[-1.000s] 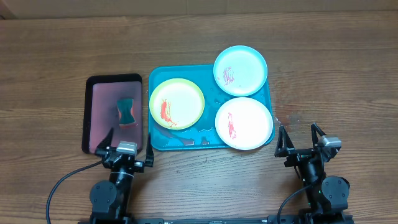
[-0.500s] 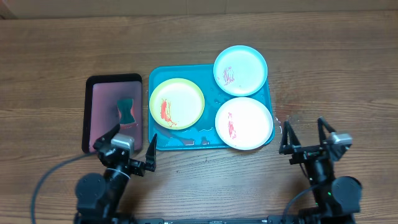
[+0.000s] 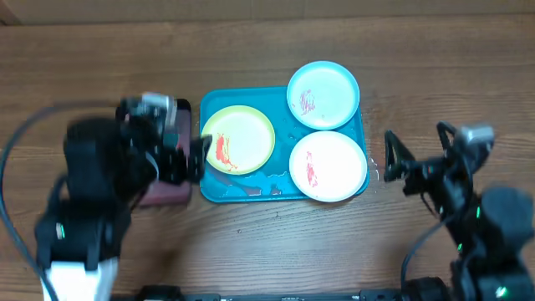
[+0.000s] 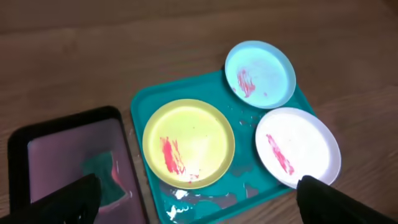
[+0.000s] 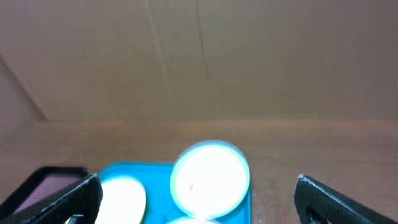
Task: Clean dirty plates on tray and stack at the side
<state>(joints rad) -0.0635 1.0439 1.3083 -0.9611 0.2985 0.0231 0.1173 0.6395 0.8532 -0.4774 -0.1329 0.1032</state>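
Observation:
The yellow-green plate's rim has a gap by it where the tray is empty, so my right gripper should first move across the white point(image 3: 328, 165) and light blue plates to get down onto that rim.
The teal tray point(image 3: 251, 192) holds three plates, each with red smears: yellow-green point(image 3: 238, 140) at left, light blue point(image 3: 323, 95) at the back right over the rim, white point(image 3: 328, 165) at the front right. My left gripper point(image 3: 180, 155) is open and empty, raised over the tray's left edge. Its wrist view shows the yellow-green point(image 4: 188, 143), light blue point(image 4: 259, 73) and white point(image 4: 297, 147) plates between the open fingers point(image 4: 200, 202). My right gripper point(image 3: 418, 155) is open and empty, right of the tray; its wrist view point(image 5: 202, 202) shows the light blue plate point(image 5: 210, 180).
A black-rimmed tray with a pink inside point(image 4: 62, 149) lies left of the teal tray, with a dark green sponge point(image 4: 99, 171) on it. My left arm hides most of it from overhead. Puddles of water lie on the teal tray's front point(image 4: 186, 196).
Both arms have risen from the table's front edge and moved forward. The left arm now hangs over the black tray and the right gripper stands beside the teal tray. The plates have not moved.

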